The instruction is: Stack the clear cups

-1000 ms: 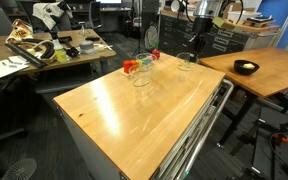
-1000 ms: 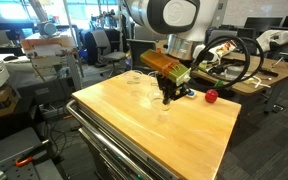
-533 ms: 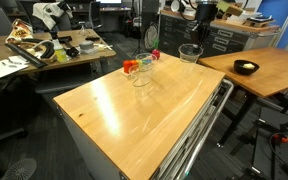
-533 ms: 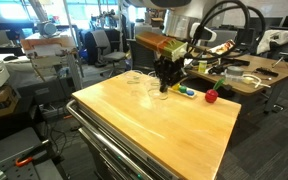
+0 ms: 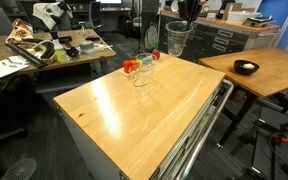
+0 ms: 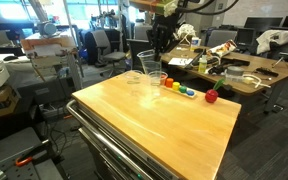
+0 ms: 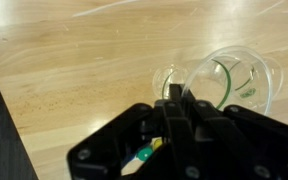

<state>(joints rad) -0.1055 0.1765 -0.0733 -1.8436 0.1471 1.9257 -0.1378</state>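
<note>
My gripper is holding a cup high and off-centre from the cup nearest the coloured objects. It will move toward those objects next, go down over that nearest cup and release.
My gripper [image 5: 187,19] is shut on the rim of one clear cup [image 5: 177,39] and holds it high above the far end of the wooden table [image 5: 134,110]. In an exterior view the gripper [image 6: 159,46] carries the cup [image 6: 149,63] just above two other clear cups [image 6: 135,80] standing close together on the table. Those two also show in an exterior view [image 5: 143,70]. In the wrist view the fingers [image 7: 173,95] pinch the wall of the held cup [image 7: 232,80], with a second cup [image 7: 167,80] below beside it.
Small red, orange and green objects [image 6: 178,87] and a toy radish [image 6: 211,96] lie near the cups. A black bowl [image 5: 246,67] sits on the neighbouring wooden table. Cluttered desks and chairs stand around. The table's edges are close to the cups.
The gripper has lifted the clear cup off the table and carried it up and over toward the two standing cups.
</note>
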